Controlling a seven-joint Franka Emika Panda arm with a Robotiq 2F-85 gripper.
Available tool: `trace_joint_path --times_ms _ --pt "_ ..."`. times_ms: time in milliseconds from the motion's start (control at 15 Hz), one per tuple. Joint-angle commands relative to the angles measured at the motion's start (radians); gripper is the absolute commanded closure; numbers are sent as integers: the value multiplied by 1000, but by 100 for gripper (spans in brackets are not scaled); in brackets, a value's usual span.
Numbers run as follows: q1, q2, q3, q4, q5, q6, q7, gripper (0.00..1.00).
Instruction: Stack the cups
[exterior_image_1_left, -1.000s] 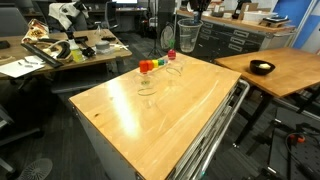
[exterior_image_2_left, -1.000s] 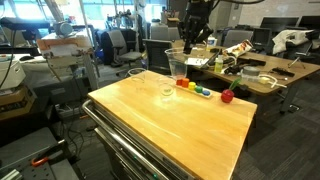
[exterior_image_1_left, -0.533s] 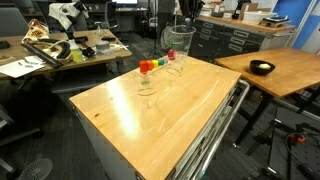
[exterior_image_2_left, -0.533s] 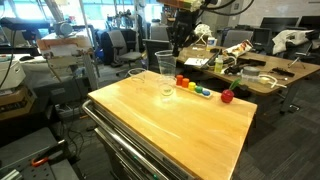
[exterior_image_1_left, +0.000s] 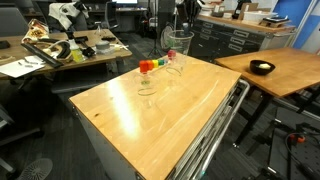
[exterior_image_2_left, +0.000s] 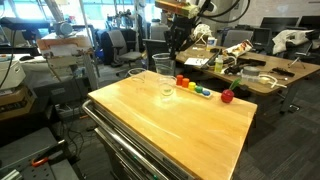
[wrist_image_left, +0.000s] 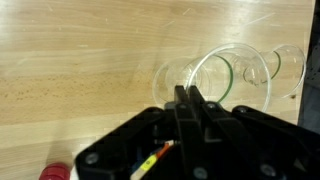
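My gripper moves down next, sinks the held cup into the standing cup's opening (exterior_image_2_left: 167, 83) (wrist_image_left: 178, 82) and releases the held cup's rim. A clear cup stands open below the held one.
My gripper (exterior_image_1_left: 180, 27) hangs above the far edge of the wooden table (exterior_image_1_left: 150, 120), shut on the rim of a clear plastic cup (exterior_image_1_left: 178, 46). This cup is held upright in the air and also shows in an exterior view (exterior_image_2_left: 163, 66). In the wrist view my shut fingers (wrist_image_left: 190, 98) pinch the wall of the held cup (wrist_image_left: 215, 80). Two more clear cups stand on the table: one (exterior_image_1_left: 146, 83) (exterior_image_2_left: 166, 92) nearer the middle, one (exterior_image_1_left: 175, 66) (exterior_image_2_left: 137, 75) near the far edge. The wrist view shows them (wrist_image_left: 255, 66) (wrist_image_left: 291, 58) just beyond the held cup.
A row of small red, orange and green objects (exterior_image_1_left: 148, 66) (exterior_image_2_left: 195, 87) lies next to the cups, with a red ball (exterior_image_2_left: 227, 96) further along. A black bowl (exterior_image_1_left: 262, 68) sits on the neighbouring table. Cluttered desks (exterior_image_1_left: 60, 50) stand behind.
My gripper has carried the held cup sideways and slightly down, from beyond the table's far edge toward the cups standing on the table. The standing cups have not moved.
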Motion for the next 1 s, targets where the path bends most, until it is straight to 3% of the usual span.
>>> trace_joint_path --times_ms 0,933 --pt "-24 12 14 11 69 2 -54 97" --pt "-41 95 8 -4 62 126 -150 96"
